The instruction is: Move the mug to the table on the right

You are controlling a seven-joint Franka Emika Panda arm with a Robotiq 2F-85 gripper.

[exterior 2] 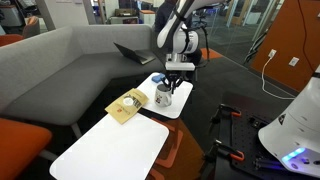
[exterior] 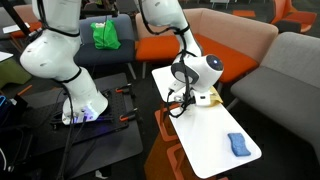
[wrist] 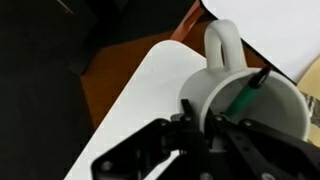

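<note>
I will move my gripper slightly down and away from the join, toward the blue cloth, to bring the mug further over that table (exterior: 201,125) (wrist: 151,105), as its handle overhangs the gap.
The white mug (wrist: 275,108) has its loop handle turned away from me, and a green stick (wrist: 245,95) stands inside it. In an exterior view the mug (exterior 2: 163,97) is at the near edge of the far small white table (exterior 2: 183,108), close to the gap between the two tables. My gripper (wrist: 198,110) straddles the mug's wall, one finger outside and one inside, closed against it. In both exterior views the gripper (exterior 2: 175,80) (exterior: 183,97) points down at the mug. I cannot tell if the mug is off the tabletop.
A second white table (exterior 2: 110,150) adjoins the first. A tan packet (exterior 2: 128,105) lies at the join of the tables. A blue cloth (exterior: 237,144) lies on a table. Grey and orange sofas (exterior: 290,70) surround the tables. A green bag (exterior: 105,35) lies on a chair.
</note>
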